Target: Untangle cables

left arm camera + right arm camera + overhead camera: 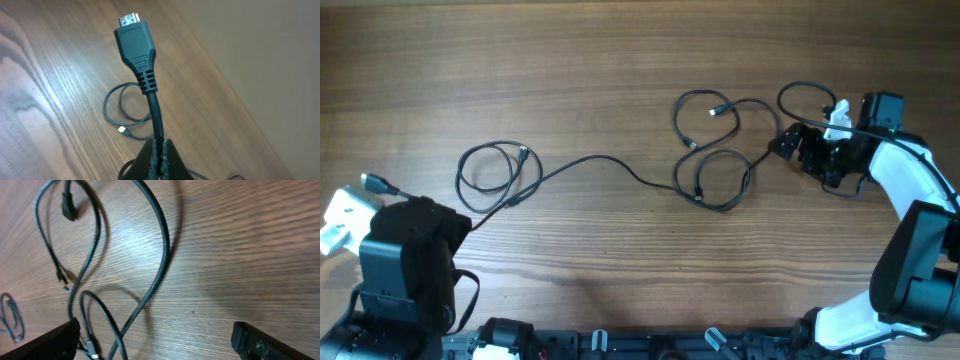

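Note:
The raised cable loop arches off the tabletop below my right gripper and to its left in the overhead view, so I should next move down that way onto it.
Black cables [710,150] lie in loose loops on the wooden table, and one thin cord runs left to a small coil [490,165]. At the table's left edge my left gripper [360,200] is shut on a thicker black cable just below its flat metal-tipped plug [134,42], which stands up above the fingers [152,160]. My right gripper [815,160] hovers at the right end of the loops. Its fingers [55,342] stand wide open with nothing between them. A thick cable loop [160,245] and a plug [69,205] lie ahead of them.
Bare wooden table [620,60] stretches along the far side and the near middle. The left arm's raised black upper part [410,260] fills the near left corner and the right arm's white body [910,200] the right side. The left table edge [225,85] lies close to the left gripper.

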Controlling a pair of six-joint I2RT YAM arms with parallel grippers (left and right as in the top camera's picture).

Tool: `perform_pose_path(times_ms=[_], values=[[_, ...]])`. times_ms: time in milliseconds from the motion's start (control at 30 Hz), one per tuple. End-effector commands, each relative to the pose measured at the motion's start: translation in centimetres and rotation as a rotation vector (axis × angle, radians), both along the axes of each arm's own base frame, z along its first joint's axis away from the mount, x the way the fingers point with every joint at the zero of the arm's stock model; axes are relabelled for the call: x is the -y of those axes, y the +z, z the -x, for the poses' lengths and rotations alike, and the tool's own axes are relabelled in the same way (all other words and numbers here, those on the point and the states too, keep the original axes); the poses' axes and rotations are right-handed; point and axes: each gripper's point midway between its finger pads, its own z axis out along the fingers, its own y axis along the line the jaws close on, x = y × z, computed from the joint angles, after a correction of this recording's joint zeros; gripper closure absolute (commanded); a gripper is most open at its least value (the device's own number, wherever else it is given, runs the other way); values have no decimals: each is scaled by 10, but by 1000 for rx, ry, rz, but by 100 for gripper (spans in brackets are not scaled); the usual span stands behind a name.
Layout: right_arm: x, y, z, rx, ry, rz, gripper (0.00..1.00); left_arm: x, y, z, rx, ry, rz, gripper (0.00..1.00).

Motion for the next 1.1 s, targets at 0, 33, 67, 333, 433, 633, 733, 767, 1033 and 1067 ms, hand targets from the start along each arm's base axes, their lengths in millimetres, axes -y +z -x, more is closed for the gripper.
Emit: perform_pose_path(times_ms=[0, 33, 67, 333, 433, 633, 733, 767, 1033, 1067], values=[[-18, -2, 6, -6, 51, -58, 0, -5, -5, 0, -43, 31, -18, 96], [-23, -4, 9, -15, 64, -60, 0, -2, -9, -3, -57, 17, -7, 96], [-31, -7, 12, -24, 85, -62, 1, 4, -15, -7, -82, -5, 10, 96], [-90, -14, 9, 46, 273, 6, 20, 34, -70, -39, -333, -133, 52, 96], [-84, -22, -6, 98, 275, 178, 26, 55, -95, -55, -469, -284, 59, 96], [-84, -35, -7, 95, 319, 308, 48, 80, -138, -73, -664, -407, 80, 96], [-83, -42, 1, 54, 323, 304, 78, 91, -149, -77, -698, -440, 78, 96], [-83, -42, 3, 47, 324, 304, 81, 97, -151, -79, -702, -460, 81, 96], [-114, 17, -4, 138, 347, 2, 96, 146, -160, -91, -678, -606, 67, 96], [-124, 38, -3, 187, 370, -114, 96, 151, -161, -92, -673, -620, 62, 96]])
